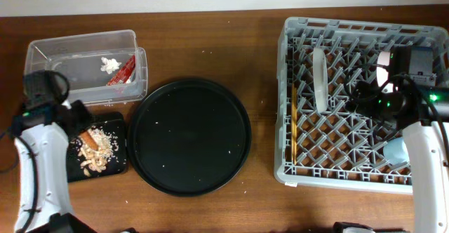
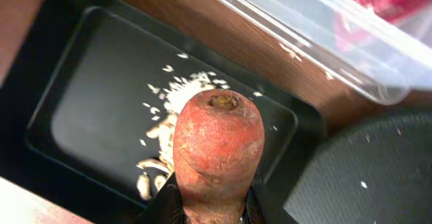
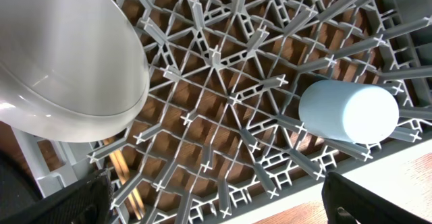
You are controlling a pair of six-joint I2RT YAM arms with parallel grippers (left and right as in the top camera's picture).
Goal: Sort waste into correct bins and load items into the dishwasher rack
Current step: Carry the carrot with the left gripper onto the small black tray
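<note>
I will next move my left gripper to the left in the overhead view and then down onto the flat tray's bare bottom (image 1: 75, 152) (image 2: 100, 92), because there are food bits beneath the orange piece.
My left gripper (image 1: 81, 126) is shut on the orange carrot-like piece (image 2: 217, 150) and holds it over the flat black tray (image 1: 118, 126), which holds beige food bits (image 1: 95, 151). In the left wrist view the gripper (image 2: 209, 207) clamps the piece's lower end above the tray (image 2: 88, 109). The clear tub (image 1: 49, 54) holds the white tissue (image 1: 109, 65) and the red sachet (image 1: 125, 71). My right gripper (image 3: 216, 197) is open and empty above the dishwasher rack (image 1: 295, 33). In the rack are the upright plate (image 1: 320, 78), the bowl (image 1: 384, 68), the blue cup (image 3: 347, 110) and the chopsticks (image 1: 295, 131).
The large round black tray (image 1: 191, 136) lies between the bins and the rack, with a few crumbs on it. The tub's rim (image 2: 324, 28) is just beyond the flat tray. Rack pegs stand below my right gripper.
</note>
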